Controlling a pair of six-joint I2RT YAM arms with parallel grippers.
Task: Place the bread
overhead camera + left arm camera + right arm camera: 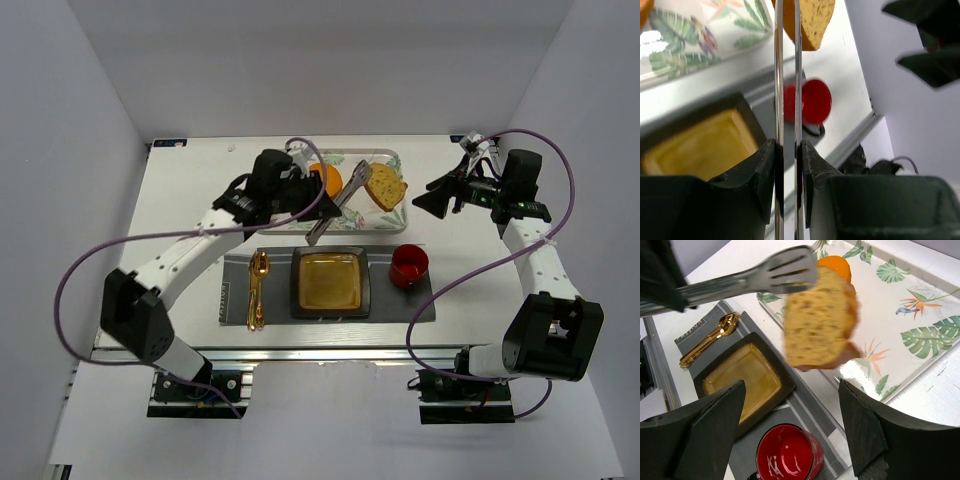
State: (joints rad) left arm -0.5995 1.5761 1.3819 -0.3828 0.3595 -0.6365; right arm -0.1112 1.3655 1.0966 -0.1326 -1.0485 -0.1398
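Note:
My left gripper holds the bread [384, 187] and will next move back and down to release it onto the plate's yellow centre [330, 281]. The plate is below and back from the gripper.
The bread [384, 187], a tan speckled slice with a brown crust, hangs pinched in the tips of metal tongs [340, 205] above the right part of the leaf-patterned tray [386, 221]. My left gripper [326, 207] is shut on the tongs' handles [787, 75]; the bread's lower edge [815, 20] shows at the top of the left wrist view. The right wrist view shows the bread [820, 320] and tongs [765, 277] lifted off the tray [910, 300]. My right gripper [422, 197] is open and empty, to the right of the bread.
A dark square plate [298, 285] with a yellow centre lies on a grey placemat [400, 305] in front of the tray. A red cup [409, 266] stands right of the plate, gold cutlery [257, 290] left of it. A round orange food [325, 180] sits on the tray.

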